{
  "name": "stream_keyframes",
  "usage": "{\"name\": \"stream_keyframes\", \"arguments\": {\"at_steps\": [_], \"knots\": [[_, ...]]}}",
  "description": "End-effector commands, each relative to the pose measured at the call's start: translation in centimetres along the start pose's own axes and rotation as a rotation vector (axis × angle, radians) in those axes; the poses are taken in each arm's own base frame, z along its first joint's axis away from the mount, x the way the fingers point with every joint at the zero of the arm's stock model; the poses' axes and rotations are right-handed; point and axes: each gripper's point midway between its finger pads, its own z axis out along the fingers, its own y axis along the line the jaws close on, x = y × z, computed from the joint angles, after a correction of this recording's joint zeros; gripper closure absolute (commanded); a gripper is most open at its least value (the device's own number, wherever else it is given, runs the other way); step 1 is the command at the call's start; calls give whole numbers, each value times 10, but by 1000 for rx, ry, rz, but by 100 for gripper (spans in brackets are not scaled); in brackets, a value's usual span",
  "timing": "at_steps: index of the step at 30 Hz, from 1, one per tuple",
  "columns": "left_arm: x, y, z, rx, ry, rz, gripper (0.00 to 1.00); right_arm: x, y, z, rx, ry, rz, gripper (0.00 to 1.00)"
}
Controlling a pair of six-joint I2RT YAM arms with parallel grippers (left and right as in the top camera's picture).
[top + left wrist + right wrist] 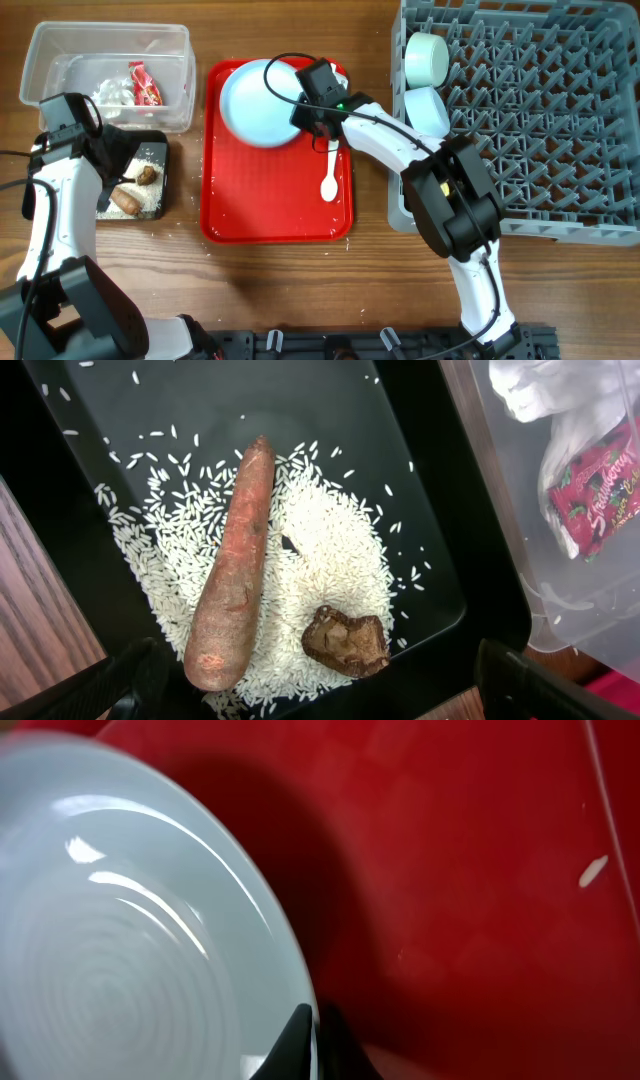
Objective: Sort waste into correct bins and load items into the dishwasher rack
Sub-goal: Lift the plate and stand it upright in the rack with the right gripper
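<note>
My right gripper lifts over to the rack (540, 130) next, then lowers the plate there, since the slots beside the standing bowls are empty.
My right gripper (303, 112) (314, 1038) is shut on the right rim of the pale blue plate (258, 102) (130, 930), which is tilted over the red tray (240, 215). A white spoon (331, 176) lies on that tray. Two bowls (426, 58) (428, 108) stand on edge in the grey dishwasher rack (540, 130). My left gripper (100, 150) (320, 695) is open above the black tray (160, 205) (330, 400), which holds rice crumbs (330, 550), a carrot-shaped piece (235, 565) and a brown lump (346, 642). The clear tub (110, 45) holds the red wrapper (146, 84) (595, 490) and white tissue (108, 92). The yellow cup is mostly hidden under the right arm.
A few rice grains lie on the wooden table (260, 290) around the black tray and on the red tray (500, 840). The right arm (455, 200) crosses the rack's left edge.
</note>
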Motion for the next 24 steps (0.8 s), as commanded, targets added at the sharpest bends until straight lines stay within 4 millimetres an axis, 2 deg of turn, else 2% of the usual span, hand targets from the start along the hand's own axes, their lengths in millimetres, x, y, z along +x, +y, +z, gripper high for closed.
{"name": "stream_keyframes", "arguments": {"at_steps": [1,3,5,7,8,9,10,12,14,15,17,18,21,23,24], "knots": [[-6,-2,-5,10,-17,-8,0,11,-8,10,19,38,12,96],[-6,-2,-5,10,-17,-8,0,12,-8,9,14,43,12,96],[-6,-2,-5,10,-17,-8,0,9,2,1,-38,72,-6,96],[-6,-2,-5,10,-17,-8,0,-4,19,-23,-110,64,-91,96],[-6,-2,-5,10,-17,-8,0,-15,27,-42,-132,35,-151,96],[-6,-2,-5,10,-17,-8,0,-27,32,-64,-135,-13,-219,96],[-6,-2,-5,10,-17,-8,0,-47,34,-98,-97,-104,-293,96],[-6,-2,-5,10,-17,-8,0,-76,30,-149,-2,-261,-357,96],[-6,-2,-5,10,-17,-8,0,-113,18,-233,144,-496,-383,96],[-6,-2,-5,10,-17,-8,0,-128,10,-281,213,-619,-376,96],[-6,-2,-5,10,-17,-8,0,-145,-6,-353,345,-794,-383,96],[-6,-2,-5,10,-17,-8,0,-151,-21,-395,467,-887,-398,96],[-6,-2,-5,10,-17,-8,0,-155,-61,-458,818,-973,-430,96],[-6,-2,-5,10,-17,-8,0,-153,-86,-476,1030,-929,-465,96],[-6,-2,-5,10,-17,-8,0,-154,-103,-473,1125,-850,-515,96]]}}
